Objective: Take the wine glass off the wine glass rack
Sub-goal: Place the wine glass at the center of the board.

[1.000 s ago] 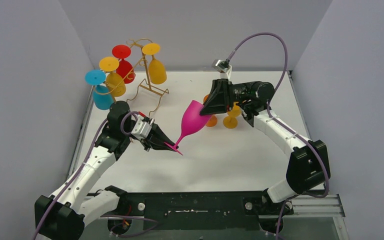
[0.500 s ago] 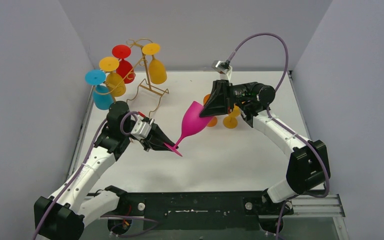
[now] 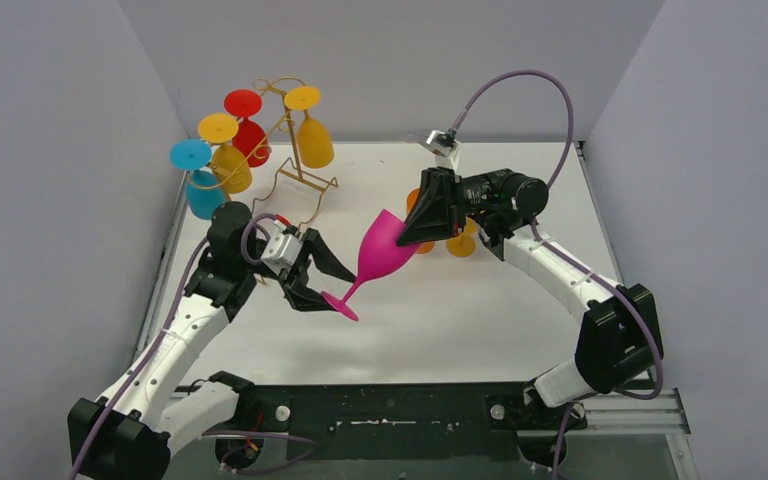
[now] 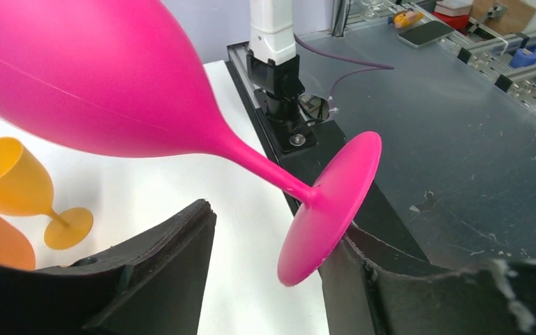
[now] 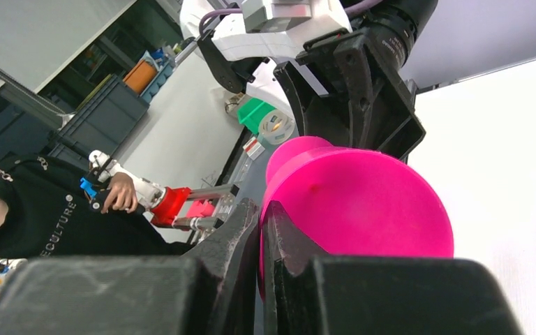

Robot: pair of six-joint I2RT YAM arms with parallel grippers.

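Observation:
The bare tabletop (image 3: 493,262) beside the yellow glass is below my right gripper to the right in the top view, so my right gripper should tip down and go lower that way next.
The pink wine glass (image 3: 380,250) hangs tilted above the table, off the gold wire wine glass rack (image 3: 295,172) at the back left. My right gripper (image 3: 410,238) is shut on its rim; in the right wrist view the fingers (image 5: 263,206) pinch the bowl's wall (image 5: 363,202). My left gripper (image 3: 325,288) stands open around the glass's foot (image 3: 340,305). In the left wrist view the foot (image 4: 328,202) sits between the spread fingers (image 4: 276,223), close against the right-hand one.
Red (image 3: 247,128), yellow (image 3: 312,142), yellow (image 3: 228,160) and blue (image 3: 200,188) glasses hang upside down on the rack. An orange glass (image 3: 422,241) and a yellow glass (image 3: 463,240) stand on the table behind my right gripper. Grey walls close in both sides.
My left gripper has opened and let go of the pink glass's foot. The right gripper stays shut on the rim, and the glass has shifted slightly to the front.

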